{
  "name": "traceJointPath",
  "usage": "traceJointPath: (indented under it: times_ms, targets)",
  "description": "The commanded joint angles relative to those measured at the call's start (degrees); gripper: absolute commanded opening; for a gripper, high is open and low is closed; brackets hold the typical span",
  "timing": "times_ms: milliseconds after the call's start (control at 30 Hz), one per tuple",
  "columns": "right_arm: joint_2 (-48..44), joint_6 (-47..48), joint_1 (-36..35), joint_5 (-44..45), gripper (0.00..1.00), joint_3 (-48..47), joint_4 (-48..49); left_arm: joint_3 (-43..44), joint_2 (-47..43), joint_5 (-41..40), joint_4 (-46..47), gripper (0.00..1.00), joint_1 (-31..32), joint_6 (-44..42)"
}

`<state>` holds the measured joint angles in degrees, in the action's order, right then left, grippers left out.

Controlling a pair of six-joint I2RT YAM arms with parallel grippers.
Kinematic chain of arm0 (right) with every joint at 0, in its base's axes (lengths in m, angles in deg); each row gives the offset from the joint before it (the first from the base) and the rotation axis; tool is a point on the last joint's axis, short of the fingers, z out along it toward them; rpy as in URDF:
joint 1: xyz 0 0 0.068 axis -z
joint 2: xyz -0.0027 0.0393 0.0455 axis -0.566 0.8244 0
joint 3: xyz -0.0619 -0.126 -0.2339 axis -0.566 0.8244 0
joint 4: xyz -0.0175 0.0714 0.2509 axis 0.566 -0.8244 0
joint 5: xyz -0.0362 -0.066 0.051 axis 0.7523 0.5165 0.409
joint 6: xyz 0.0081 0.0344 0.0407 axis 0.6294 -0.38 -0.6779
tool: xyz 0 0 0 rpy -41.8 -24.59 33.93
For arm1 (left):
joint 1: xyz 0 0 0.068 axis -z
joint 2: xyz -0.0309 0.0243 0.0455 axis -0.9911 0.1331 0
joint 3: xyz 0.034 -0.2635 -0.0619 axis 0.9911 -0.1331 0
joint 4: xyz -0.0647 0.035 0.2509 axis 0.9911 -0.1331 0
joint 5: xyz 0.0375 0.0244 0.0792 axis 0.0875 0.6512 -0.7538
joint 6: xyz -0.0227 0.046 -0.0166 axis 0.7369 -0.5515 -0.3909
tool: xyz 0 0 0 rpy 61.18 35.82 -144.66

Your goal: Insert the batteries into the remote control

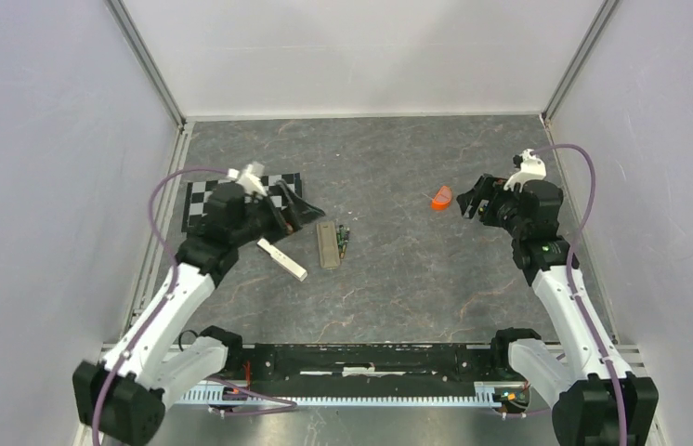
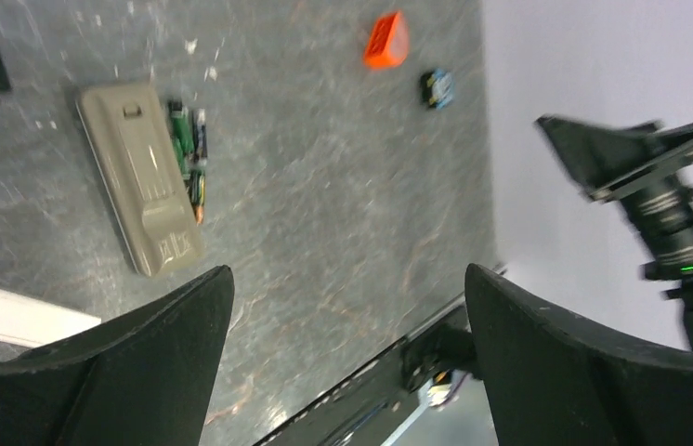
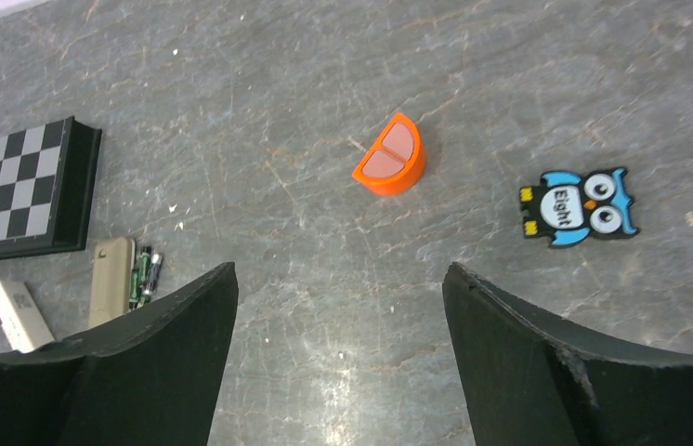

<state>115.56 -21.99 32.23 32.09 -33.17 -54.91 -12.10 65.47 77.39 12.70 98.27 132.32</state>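
Note:
The remote control's near half comes between my left gripper's fingers next, as it tilts downward and lowers to close across both long edges. The remote's cover is still shut.
The remote control point(image 1: 328, 244) lies tan-grey back up at the table's middle left, also in the left wrist view point(image 2: 141, 177) and the right wrist view point(image 3: 112, 279). The four batteries point(image 1: 345, 240) lie together against its right edge, dark with green markings point(image 2: 188, 158) point(image 3: 145, 275). My left gripper point(image 1: 302, 208) hovers open and empty just left of and behind the remote point(image 2: 349, 274). My right gripper point(image 1: 471, 197) is open and empty at the right, far from the remote point(image 3: 340, 269).
A white oblong piece point(image 1: 282, 259) lies left of the remote. A small chessboard point(image 1: 196, 199) sits at the back left. An orange half-round block point(image 1: 441, 197) lies by my right gripper, with an owl tag point(image 3: 577, 204) near it.

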Motion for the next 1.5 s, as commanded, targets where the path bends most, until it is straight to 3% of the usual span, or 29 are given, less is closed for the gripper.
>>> traceJointPath:
  times_ms: [0,167,367,633,933,1333,1467]
  targets:
    - [-0.1,-2.5,0.1,-4.0,0.85,2.5,3.3,0.1,8.2,-18.1,-2.5,0.97,10.6,-4.4]
    - [-0.3,-3.9,0.1,-5.3,0.84,5.2,4.0,2.8,18.0,-33.6,-4.6,0.9,18.1,-1.8]
    - [-0.5,-4.9,0.1,-5.3,0.82,7.0,4.1,9.9,30.9,-43.4,-8.5,0.84,22.6,-2.3]
    - [-0.2,-5.4,0.1,-5.6,0.82,7.3,3.4,12.8,43.0,-40.3,-6.9,0.83,22.7,-5.5]
    - [-0.4,-6.7,0.0,-5.7,0.82,9.5,3.2,10.8,44.4,-40.0,-5.3,0.74,22.8,-6.7]
    - [-0.1,-7.2,0.0,-6.9,0.81,10.2,3.6,13.3,49.5,-48.6,-11.0,0.76,24.0,-10.6]
    - [0.0,-7.5,0.0,-7.5,0.81,11.0,4.0,14.1,50.7,-49.0,-11.5,0.63,24.6,-11.5]
